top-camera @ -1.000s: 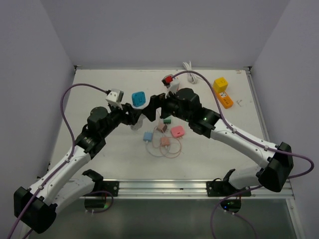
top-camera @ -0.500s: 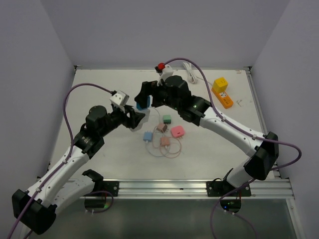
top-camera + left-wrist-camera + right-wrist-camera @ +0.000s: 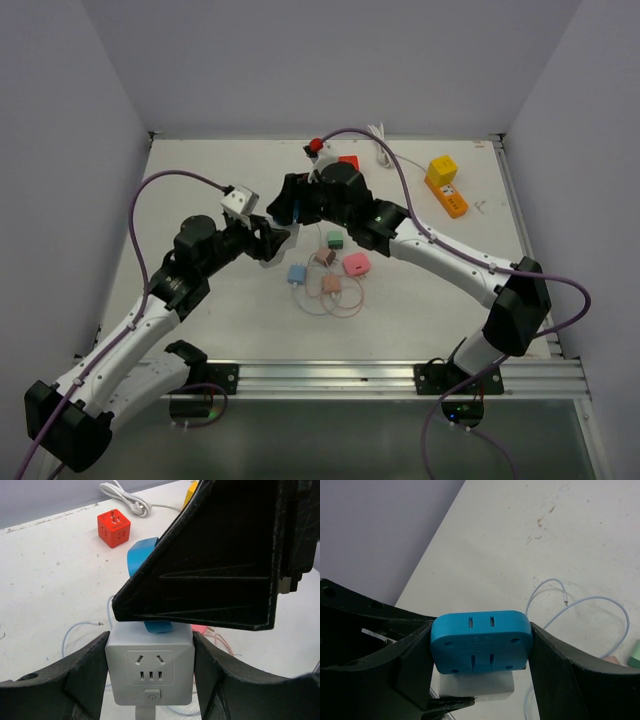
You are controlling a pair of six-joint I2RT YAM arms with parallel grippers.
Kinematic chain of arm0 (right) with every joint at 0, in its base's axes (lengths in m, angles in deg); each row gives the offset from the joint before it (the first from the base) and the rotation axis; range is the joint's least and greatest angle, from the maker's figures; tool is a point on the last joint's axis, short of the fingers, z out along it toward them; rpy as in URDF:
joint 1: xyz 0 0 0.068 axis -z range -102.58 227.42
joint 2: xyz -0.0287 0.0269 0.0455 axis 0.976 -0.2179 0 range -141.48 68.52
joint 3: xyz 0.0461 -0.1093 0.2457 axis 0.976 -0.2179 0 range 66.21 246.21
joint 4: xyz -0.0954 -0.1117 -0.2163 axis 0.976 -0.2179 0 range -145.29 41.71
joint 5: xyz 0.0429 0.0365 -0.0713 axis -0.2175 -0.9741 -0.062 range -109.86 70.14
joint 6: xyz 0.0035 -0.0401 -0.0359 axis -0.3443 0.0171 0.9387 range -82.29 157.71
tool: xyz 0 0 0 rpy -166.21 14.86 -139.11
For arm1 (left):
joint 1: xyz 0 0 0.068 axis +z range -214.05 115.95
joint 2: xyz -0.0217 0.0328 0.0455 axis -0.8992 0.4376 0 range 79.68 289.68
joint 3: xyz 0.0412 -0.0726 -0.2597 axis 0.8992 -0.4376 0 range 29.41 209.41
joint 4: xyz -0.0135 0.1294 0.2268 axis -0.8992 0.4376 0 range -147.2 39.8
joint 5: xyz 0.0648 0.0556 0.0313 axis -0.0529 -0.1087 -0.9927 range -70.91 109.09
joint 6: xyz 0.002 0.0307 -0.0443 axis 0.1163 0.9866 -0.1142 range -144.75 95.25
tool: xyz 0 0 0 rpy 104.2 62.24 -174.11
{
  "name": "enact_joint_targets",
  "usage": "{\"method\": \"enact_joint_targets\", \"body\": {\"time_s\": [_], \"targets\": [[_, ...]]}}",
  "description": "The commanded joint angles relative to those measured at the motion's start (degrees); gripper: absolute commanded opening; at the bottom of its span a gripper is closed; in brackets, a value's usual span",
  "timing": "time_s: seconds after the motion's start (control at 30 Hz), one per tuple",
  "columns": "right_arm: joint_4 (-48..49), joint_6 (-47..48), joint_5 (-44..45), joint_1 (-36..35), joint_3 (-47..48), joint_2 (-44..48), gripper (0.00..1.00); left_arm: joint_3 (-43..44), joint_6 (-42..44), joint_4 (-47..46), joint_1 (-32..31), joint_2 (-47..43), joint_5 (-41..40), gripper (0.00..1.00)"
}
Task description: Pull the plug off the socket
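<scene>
The right gripper pulls the plug outward next, then lowers and releases it on the tabletop beside the green charger. The left gripper already holds the socket.
My left gripper is shut on a white cube socket, with a black finger on each side of it. My right gripper is shut on the blue plug and holds it by its two short ends. The plug rests against the socket's far face. I cannot tell whether its pins are still in. In the right wrist view the white socket shows just below the plug. Both are held above the table, left of centre. In the top view the plug is mostly hidden by the right wrist.
A red cube socket and a coiled white cable lie at the back. A yellow cube and an orange strip are at the back right. Small green, pink and blue chargers with thin cables lie mid-table.
My right wrist has swung left and back and turned over the blue plug, which now hides most of it from above. My left gripper with the white socket has shifted slightly.
</scene>
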Motion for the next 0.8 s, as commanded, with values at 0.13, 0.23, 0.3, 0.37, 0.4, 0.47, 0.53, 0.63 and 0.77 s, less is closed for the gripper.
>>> {"method": "enact_joint_targets", "body": {"time_s": [0.13,0.23,0.3,0.37,0.4,0.47,0.53,0.63,0.77], "targets": [[7.05,-0.23,0.49,-0.3,-4.13,3.41,0.47,0.68,-4.52,-3.41,0.34,-0.26,-6.93,0.0],[10.03,-0.4,1.72,-0.47,-6.24,4.2,0.36,0.51,-5.84,-3.41,0.43,0.09,-7.28,0.0],[12.85,-0.75,2.51,-0.47,-8.25,4.56,0.28,0.42,-6.55,-3.32,0.7,0.18,-7.72,0.0],[13.48,-0.75,3.57,-0.38,-8.96,4.82,0.23,0.25,-6.47,-3.5,0.87,0.18,-6.94,0.0],[13.57,-0.75,4.1,-0.47,-8.97,4.82,0.19,0.24,-6.38,-3.58,0.87,0.27,-6.67,0.0],[14.01,-0.23,5.76,-0.38,-8.79,4.82,0.12,0.24,-6.03,-3.67,0.87,0.53,-5.8,0.0],[14.01,0.21,7.17,-0.38,-8.44,4.91,0.05,0.24,-5.5,-3.41,0.87,0.62,-5.62,0.0],[12.61,1.53,9.8,-0.12,-6.34,4.82,0.0,0.16,-4.71,-2.79,0.87,0.97,-5.35,0.0],[11.29,3.81,10.6,1.63,-1.51,4.47,0.0,0.51,-4.09,-2.18,0.87,2.11,-3.51,0.0]]}}
